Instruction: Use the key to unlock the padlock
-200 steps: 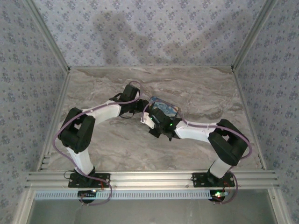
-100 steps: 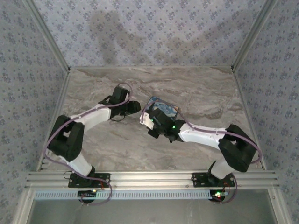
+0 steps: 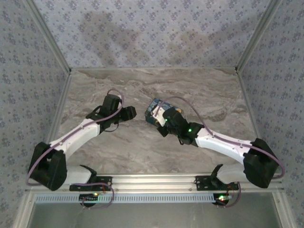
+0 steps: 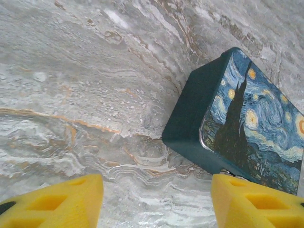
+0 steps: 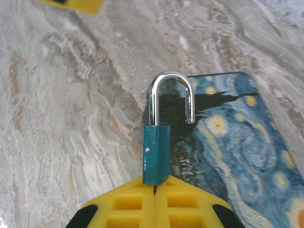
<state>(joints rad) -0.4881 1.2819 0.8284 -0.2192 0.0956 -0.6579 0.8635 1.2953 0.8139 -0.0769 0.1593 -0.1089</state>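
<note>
The padlock's shackle point(image 5: 171, 92) already stands raised and free, so next my right gripper must carry it past the starry box down to the bare marble and release it.
My right gripper point(image 5: 155, 183) is shut on the bottom of a teal padlock point(image 5: 156, 152), which it holds upright above the table. The padlock's silver shackle point(image 5: 171, 92) stands raised, with its right leg free of the body. The yellow pads hide the padlock's underside. In the top view the right gripper point(image 3: 161, 124) sits at the near-left corner of a box printed with a starry night painting point(image 3: 156, 108). My left gripper point(image 3: 130, 113) is open just left of that box, with bare marble between its yellow fingers point(image 4: 57, 199).
The starry night box point(image 5: 237, 142) lies flat mid-table, under and to the right of the padlock; its dark teal side point(image 4: 194, 114) faces the left gripper. A yellow fingertip of the left gripper point(image 5: 71, 4) shows at the top. Patterned walls enclose the marble table point(image 3: 204, 90).
The two grippers were close together over the box; the left arm has drawn back to the left and higher. The right arm has folded back and lifted, its gripper staying by the box.
</note>
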